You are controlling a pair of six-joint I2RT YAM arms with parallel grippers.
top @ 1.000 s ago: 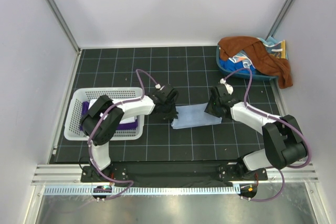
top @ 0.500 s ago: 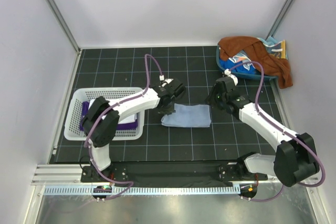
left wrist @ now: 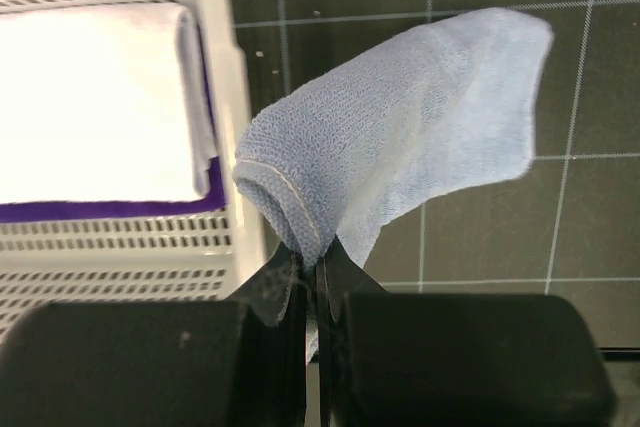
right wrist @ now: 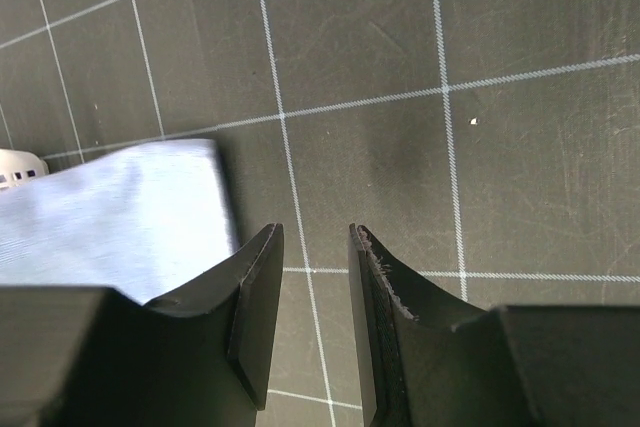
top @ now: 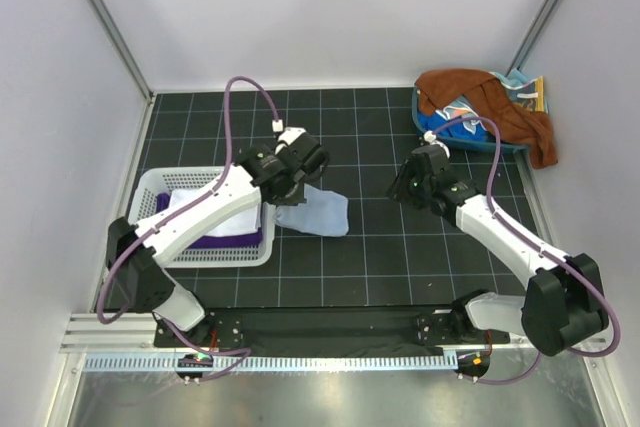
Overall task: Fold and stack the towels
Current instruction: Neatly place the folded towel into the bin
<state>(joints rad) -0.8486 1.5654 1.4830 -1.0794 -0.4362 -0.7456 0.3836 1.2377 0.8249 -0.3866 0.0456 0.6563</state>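
Observation:
I should move my left gripper to the left in the top view and down next, and let go over the far end of the white towel, since the basket holds the stack.
My left gripper is shut on one edge of a folded light blue towel. The towel hangs from it, just right of the white slotted basket, and its far end trails down to the black mat. In the basket a folded white towel lies on a dark purple towel. My right gripper is open over bare mat, nothing between its fingers. The blue towel's end lies to its left.
At the back right a blue tub holds a heap of cloths, with a rust-brown towel draped over it and down its right side. Grey walls close in the gridded mat on three sides.
The left gripper has lifted the blue towel's edge and carried it left toward the basket. The right gripper has come off the towel and risen.

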